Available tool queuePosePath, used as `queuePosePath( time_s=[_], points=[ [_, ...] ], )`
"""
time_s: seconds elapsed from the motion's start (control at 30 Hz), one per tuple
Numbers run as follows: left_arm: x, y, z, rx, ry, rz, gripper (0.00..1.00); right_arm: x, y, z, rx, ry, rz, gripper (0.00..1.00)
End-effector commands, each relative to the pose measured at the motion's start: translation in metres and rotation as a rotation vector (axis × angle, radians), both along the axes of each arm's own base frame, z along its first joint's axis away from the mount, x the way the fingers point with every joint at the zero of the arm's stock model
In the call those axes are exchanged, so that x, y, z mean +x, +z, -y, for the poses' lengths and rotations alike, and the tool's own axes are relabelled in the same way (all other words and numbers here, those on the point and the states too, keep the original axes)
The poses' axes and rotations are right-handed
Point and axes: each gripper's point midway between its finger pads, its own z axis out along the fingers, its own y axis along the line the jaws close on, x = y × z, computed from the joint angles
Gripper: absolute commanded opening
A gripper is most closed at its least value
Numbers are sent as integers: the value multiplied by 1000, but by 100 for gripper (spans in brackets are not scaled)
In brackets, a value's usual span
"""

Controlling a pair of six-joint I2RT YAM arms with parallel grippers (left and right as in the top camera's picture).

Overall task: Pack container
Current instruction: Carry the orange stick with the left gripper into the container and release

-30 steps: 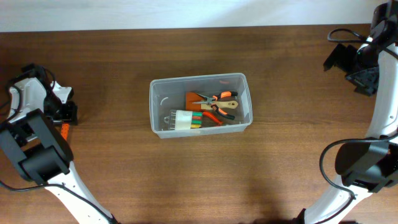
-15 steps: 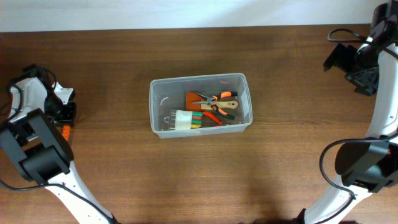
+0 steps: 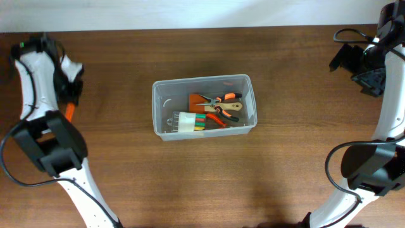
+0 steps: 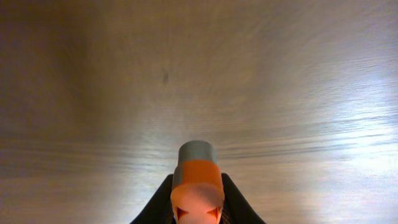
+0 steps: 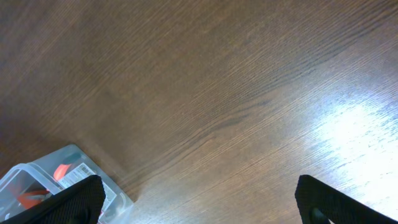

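Next, my left gripper will carry the orange-and-grey tool handle across to the right in the overhead view and release it on the container's uncovered bottom by the white holder (image 3: 176, 102).
The clear plastic container (image 3: 163, 95) stands at the table's middle. It holds orange-handled pliers (image 3: 218, 101) and a white holder of coloured keys (image 3: 190, 121). My left gripper (image 3: 69, 95) is at the far left, raised above the table, shut on an orange-and-grey tool handle (image 3: 68, 113). In the left wrist view the handle (image 4: 196, 177) sits between the black fingers (image 4: 163, 202). My right gripper (image 3: 355, 65) is open and empty at the far right back. A corner of the container shows in the right wrist view (image 5: 78, 165).
Bare wooden table surrounds the container on all sides. A white wall edge runs along the back (image 3: 190, 12). Both arm bases stand at the front left (image 3: 50, 152) and front right (image 3: 370, 164).
My left arm has risen and swung toward the back with the orange tool, which has left the table. The right arm and the container have not moved.
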Motion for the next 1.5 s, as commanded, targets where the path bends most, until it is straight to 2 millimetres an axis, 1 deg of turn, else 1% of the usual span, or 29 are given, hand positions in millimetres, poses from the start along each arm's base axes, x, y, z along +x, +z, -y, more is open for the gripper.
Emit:
queuePosePath(
  time_s=[0.0,0.1,0.17,0.23,0.3,0.37,0.43,0.47,0.53,0.57,0.63,0.7,0.73,0.8,0.87,0.93,0.97,1.0,1.03,1.1,1.13,1.17,1.2,1.23,1.3,1.37,1.4,1.43,1.47],
  points=[
    [30,55,40,28,-97,139,12,-1,-2,3,-4,-16,-8,99],
    [49,93,97,-33,-204,259,12,0,-2,3,-6,-17,-4,98],
    [55,114,148,-106,-297,327,13,1,-2,3,-6,-16,-2,98],
    [56,129,199,-173,-394,378,13,1,-2,3,-6,-17,-1,98],
    [54,135,251,-199,-507,404,13,1,-2,3,-7,-16,-1,98],
    [47,133,293,-205,-645,401,13,1,-2,3,-6,-17,-1,98],
    [34,124,334,-203,-813,372,13,1,-2,3,-7,-16,-1,98],
    [27,118,350,-190,-880,355,13,1,-2,3,-7,-16,-1,98],
    [18,103,373,-154,-970,314,13,1,-2,3,-7,-16,-1,99],
    [14,91,386,-137,-1006,285,13,1,-2,3,-7,-16,-1,98],
    [7,70,404,-138,-1046,238,13,1,-2,3,-6,-16,-1,98],
    [0,43,416,-139,-1099,172,13,1,-2,3,-7,-16,-1,98],
    [-1,31,418,-134,-1122,144,13,1,-2,3,-7,-16,-2,98],
    [-2,4,415,-107,-1152,80,13,1,-2,3,-9,-8,-2,98],
    [3,-17,402,-41,-1144,25,12,0,-2,3,-9,-9,-2,98],
    [7,-27,391,5,-1150,-2,13,1,-2,3,-9,-9,-2,98],
    [8,-28,388,5,-1170,-6,13,1,-2,3,-9,-9,-2,98],
    [12,-29,385,7,-1195,-4,15,1,-2,3,-9,-9,-1,99],
    [15,-29,382,9,-1207,2,23,1,-2,3,-9,-9,-1,98],
    [26,-28,376,25,-1202,29,56,1,-2,3,-10,-9,1,98],
    [28,-28,374,27,-1197,34,94,1,-2,3,-10,-9,1,98],
    [29,-27,373,26,-1190,35,99,1,-2,3,-9,-9,2,98],
    [30,-25,371,28,-1161,43,99,1,-2,3,-10,-9,1,98],
    [33,-17,372,28,-1109,74,99,1,-2,3,-9,-9,1,98],
    [35,1,373,28,-1063,124,99,1,-2,3,-8,-9,1,98],
    [37,28,374,29,-1035,191,99,0,-2,0,4,-3,-2,99],
    [38,46,375,31,-1016,238,99,1,-2,-2,-2,25,-2,97],
    [40,67,373,34,-981,295,99,3,0,-3,-13,58,6,91],
    [40,89,371,30,-950,349,99,5,3,-5,-24,83,15,91]
  ],
)
